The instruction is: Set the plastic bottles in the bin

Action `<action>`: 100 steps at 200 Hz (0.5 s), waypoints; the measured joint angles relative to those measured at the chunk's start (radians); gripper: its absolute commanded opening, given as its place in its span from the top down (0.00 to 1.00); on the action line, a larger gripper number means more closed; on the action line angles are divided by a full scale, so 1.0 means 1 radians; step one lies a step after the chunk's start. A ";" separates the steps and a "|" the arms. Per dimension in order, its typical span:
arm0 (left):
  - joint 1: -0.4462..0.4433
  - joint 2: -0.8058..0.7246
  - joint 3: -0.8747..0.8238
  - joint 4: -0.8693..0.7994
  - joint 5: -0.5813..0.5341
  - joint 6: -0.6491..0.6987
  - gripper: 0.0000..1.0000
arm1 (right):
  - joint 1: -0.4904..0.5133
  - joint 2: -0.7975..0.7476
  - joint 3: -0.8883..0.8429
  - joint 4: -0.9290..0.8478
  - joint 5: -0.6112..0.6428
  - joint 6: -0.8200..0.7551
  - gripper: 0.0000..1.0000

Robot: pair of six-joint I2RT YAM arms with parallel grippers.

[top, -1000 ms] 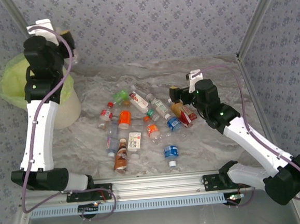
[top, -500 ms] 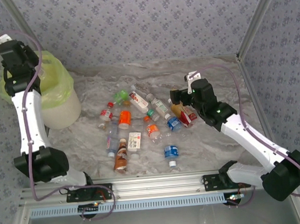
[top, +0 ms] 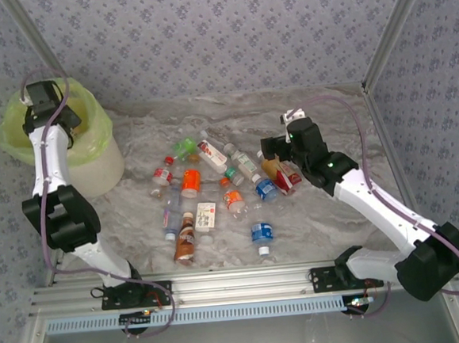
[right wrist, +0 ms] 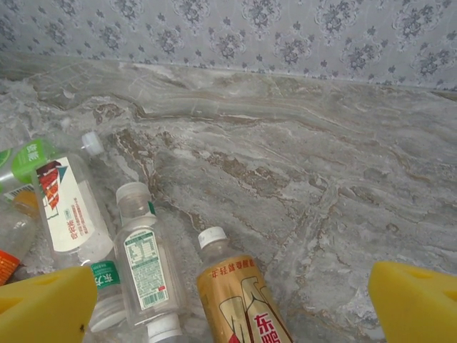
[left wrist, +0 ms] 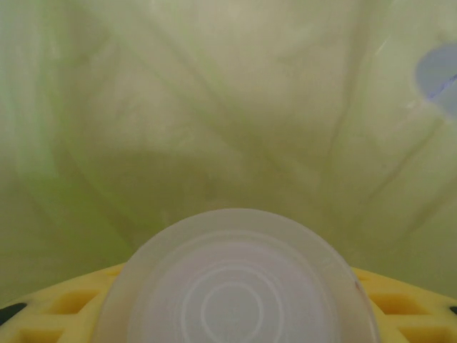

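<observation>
My left gripper should move just a little over the bag's opening (top: 87,123) next and let go of the clear bottle there, because the lined bin is already open below.
My left gripper (top: 45,106) hangs over the mouth of the bin (top: 94,162), a white tub lined with a yellow-green bag. In the left wrist view the gripper (left wrist: 235,318) is shut on a clear plastic bottle (left wrist: 235,286), whose round white cap faces the camera with the bag (left wrist: 214,107) behind it. Several plastic bottles (top: 215,184) lie scattered mid-table. My right gripper (top: 273,148) hovers open at the pile's right edge. In the right wrist view its yellow fingers (right wrist: 43,307) stand wide apart above a gold-labelled bottle (right wrist: 243,300) and a clear green-labelled one (right wrist: 146,268).
A blue-labelled bottle (top: 261,234) and a brown one (top: 185,238) lie nearest the front rail (top: 238,282). Patterned walls close the back and sides. Bare marble tabletop (top: 337,219) stretches right of the pile and beyond it (right wrist: 321,164).
My left arm has swung left and down from beside the bin until its gripper, with the bottle, hangs over the bin's mouth. The right gripper has barely shifted.
</observation>
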 measured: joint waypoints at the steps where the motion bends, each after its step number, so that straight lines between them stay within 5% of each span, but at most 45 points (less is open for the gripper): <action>1: 0.000 0.001 0.000 -0.001 0.001 0.000 0.52 | 0.000 0.000 0.000 -0.001 0.001 0.002 0.00; 100: 0.000 0.018 0.068 -0.081 0.138 -0.039 0.25 | -0.037 0.000 -0.012 -0.024 0.047 0.126 0.00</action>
